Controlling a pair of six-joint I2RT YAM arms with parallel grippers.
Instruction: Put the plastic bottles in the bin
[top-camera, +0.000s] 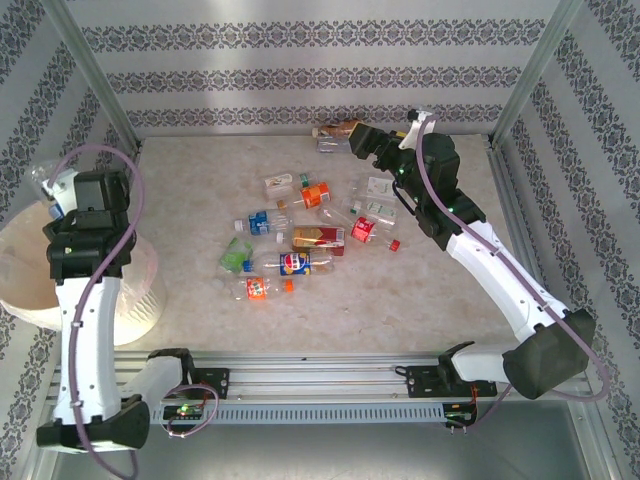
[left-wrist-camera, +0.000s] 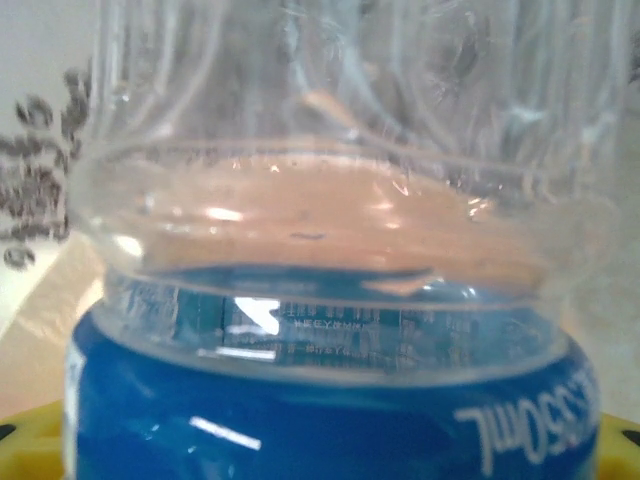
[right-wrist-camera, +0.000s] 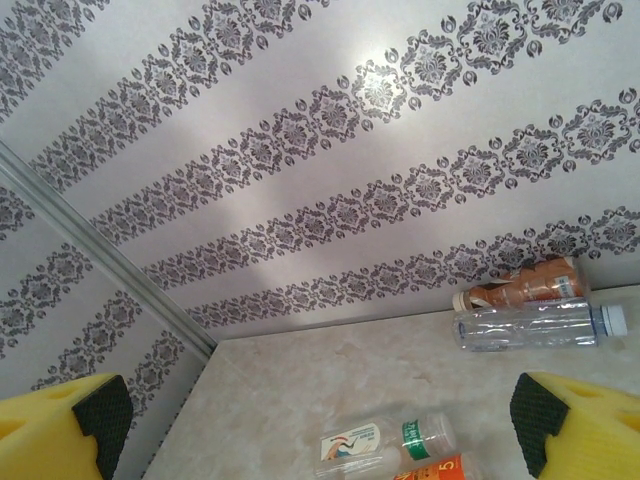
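Note:
The end of the clear plastic bottle still sticks out past the bin's far rim, so my left gripper should next tilt down over the bin's opening (top-camera: 30, 266) to let go of the bottle.
My left gripper (top-camera: 55, 200) hangs over the bin (top-camera: 28, 308), a large cream-white tub at the table's left edge. It is shut on a clear plastic bottle (left-wrist-camera: 330, 300) with a blue label, seen very close in the left wrist view. Several more plastic bottles (top-camera: 300, 235) lie scattered on the middle of the table. My right gripper (right-wrist-camera: 325, 430) is open with nothing between its black pads (right-wrist-camera: 100, 415). In the top view it reaches to the back wall, right gripper (top-camera: 352, 138) beside a brown bottle (right-wrist-camera: 525, 285) and a clear bottle (right-wrist-camera: 535, 327) lying there.
Patterned walls and metal corner posts (top-camera: 95, 80) close the table on three sides. A white-and-green labelled bottle (right-wrist-camera: 390, 440) and an orange-labelled one (right-wrist-camera: 440, 468) lie just below the right gripper. The arm bases stand on a rail (top-camera: 320, 385) at the near edge.

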